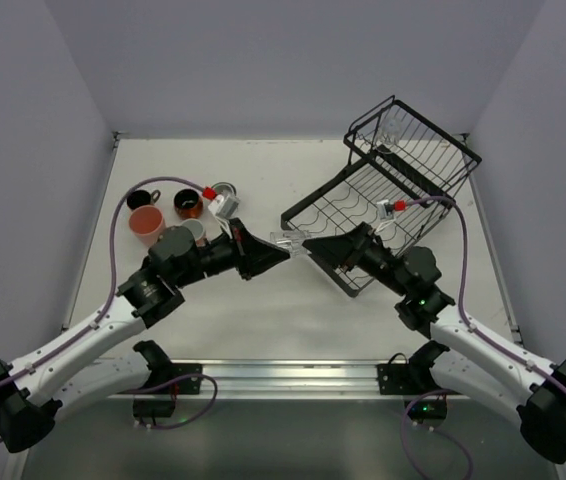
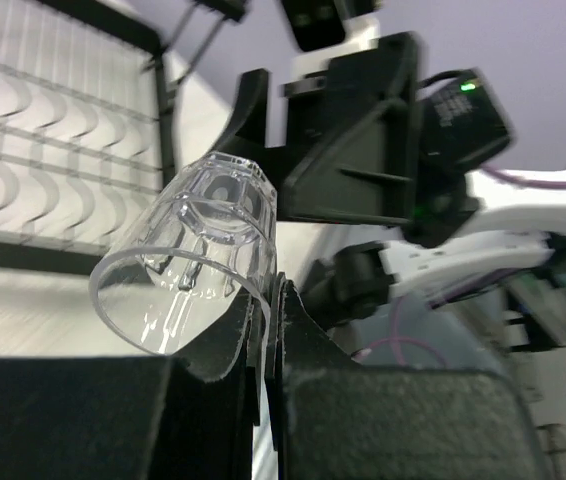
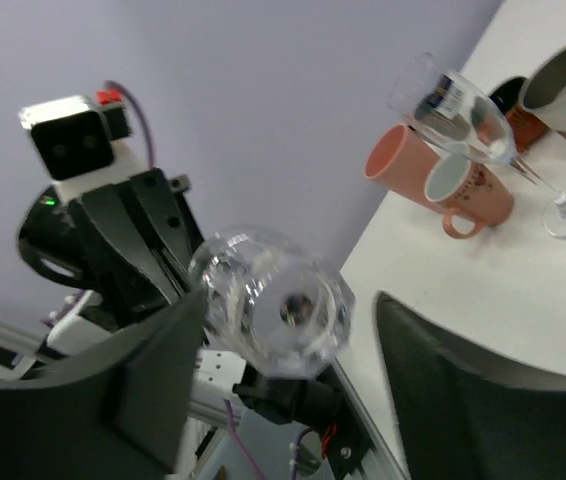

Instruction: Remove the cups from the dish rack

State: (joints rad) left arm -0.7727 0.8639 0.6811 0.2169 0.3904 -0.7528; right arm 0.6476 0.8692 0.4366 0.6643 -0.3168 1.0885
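Observation:
The clear glass (image 1: 288, 241) is hanging sideways above the table, so I should lower, pull back and tilt down my left gripper to set the glass's base there.
A clear glass (image 1: 288, 241) hangs in the air between both arms, in front of the black wire dish rack (image 1: 403, 170). My left gripper (image 2: 273, 292) is shut on the rim of the clear glass (image 2: 188, 262), wall pinched between the two fingers. My right gripper (image 3: 291, 300) stands open around the base of the glass (image 3: 278, 305), with a narrow gap to one finger (image 3: 463, 400). Other cups stand on the table at the left: a pink tumbler (image 1: 146, 225), a dark mug (image 1: 143, 198), an orange-red mug (image 1: 187, 203) and a cream cup (image 1: 195, 232).
A stemmed wine glass (image 3: 463, 110) stands beside a small pink mug (image 3: 468, 190). The rack's raised basket (image 1: 418, 135) sits at the far right corner. Pale lavender walls close in the table on three sides, and the rack's grid (image 2: 63, 130) lies behind the held glass.

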